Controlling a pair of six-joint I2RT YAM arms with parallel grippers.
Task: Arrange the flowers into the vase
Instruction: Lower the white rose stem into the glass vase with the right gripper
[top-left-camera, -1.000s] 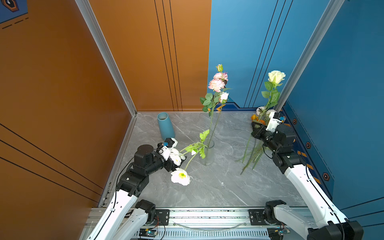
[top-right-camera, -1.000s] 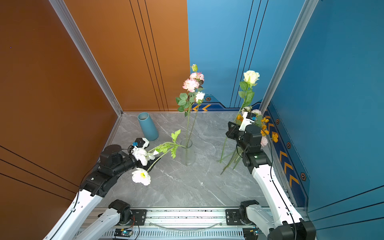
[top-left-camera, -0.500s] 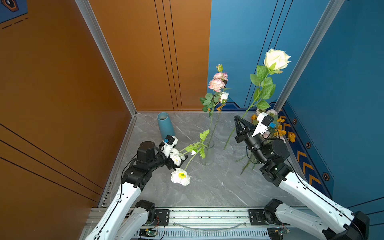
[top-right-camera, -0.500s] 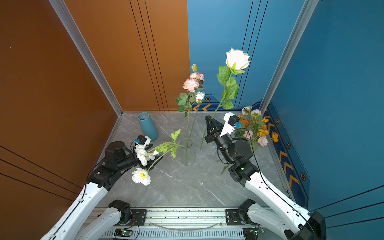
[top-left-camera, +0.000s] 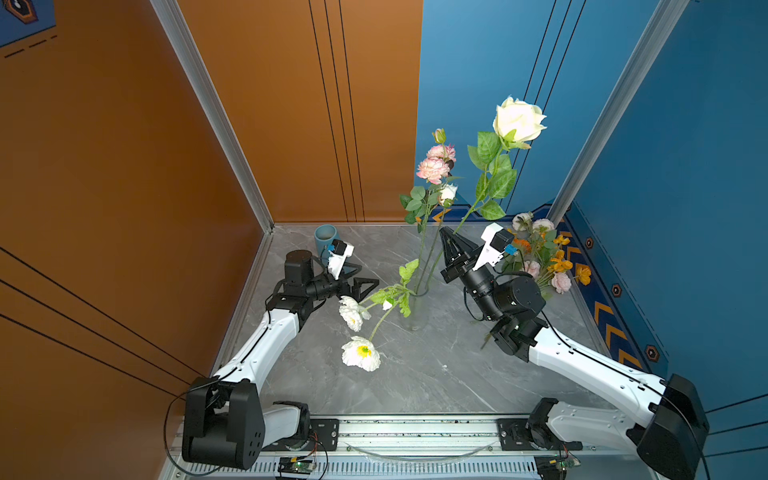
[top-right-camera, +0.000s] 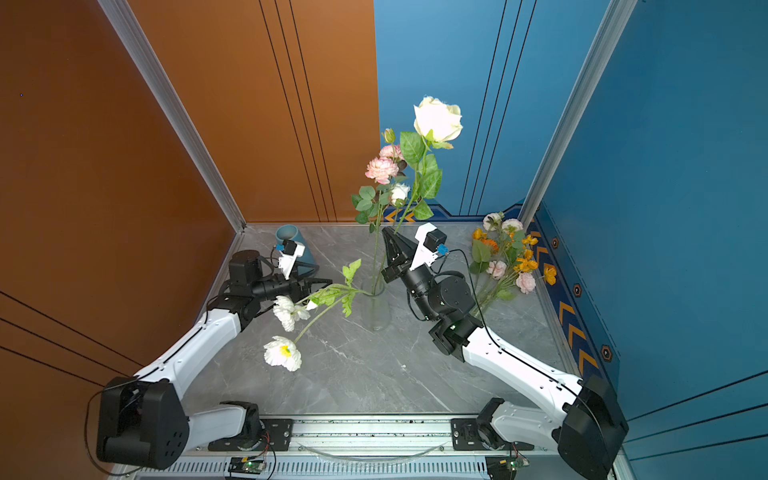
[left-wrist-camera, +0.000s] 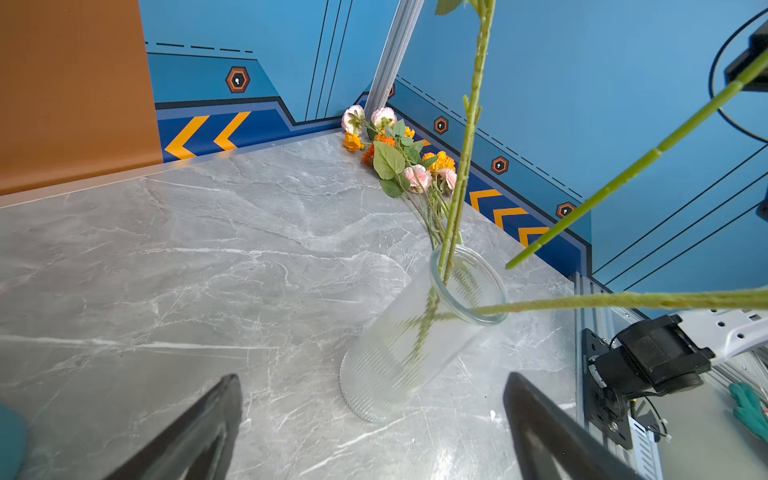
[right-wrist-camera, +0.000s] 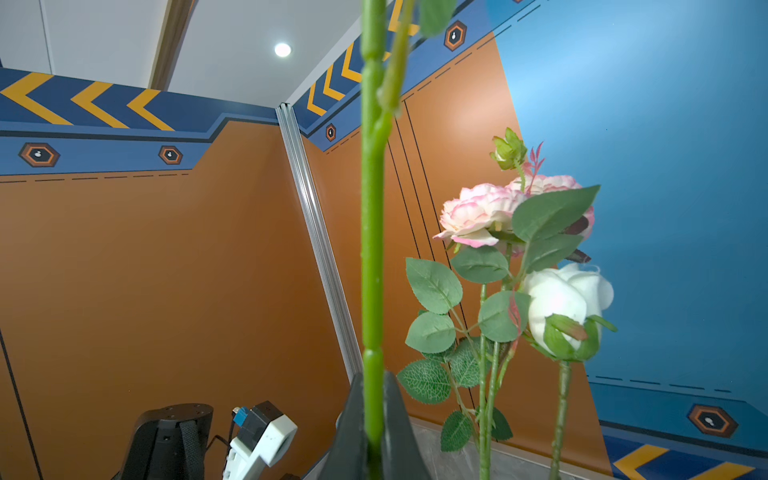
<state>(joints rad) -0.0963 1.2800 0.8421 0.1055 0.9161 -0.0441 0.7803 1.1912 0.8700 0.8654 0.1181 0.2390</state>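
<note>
My right gripper shifts toward the white flowers next, lowers the cream rose's stem into the vase opening (top-left-camera: 416, 293) below it and releases, since the stem's cut end is still outside.
A clear ribbed vase (top-left-camera: 415, 309) (left-wrist-camera: 415, 340) stands mid-table. It holds a tall pink flower spray (top-left-camera: 432, 168) (right-wrist-camera: 478, 214). White flowers with yellow centres (top-left-camera: 360, 353) lean out of it to the left. My right gripper (top-left-camera: 451, 239) (right-wrist-camera: 373, 386) is shut on the green stem of a cream rose (top-left-camera: 517, 120) (top-right-camera: 438, 118), held upright just right of the vase. In the left wrist view, the cut end of the rose stem (left-wrist-camera: 623, 174) hangs close beside the vase rim without touching it. My left gripper (top-left-camera: 365, 286) (left-wrist-camera: 372, 376) is open and empty, left of the vase.
A bunch of orange, yellow and pink flowers (top-left-camera: 540, 257) (left-wrist-camera: 399, 153) lies against the right wall. A teal cup (top-left-camera: 325, 237) stands at the back left behind the left arm. Walls close in three sides, and a metal rail (top-left-camera: 415, 428) runs along the front.
The right arm has lifted the cream rose off the pile at the right wall and carried it left and up, next to the vase. The left arm has shifted slightly, its gripper still open.
</note>
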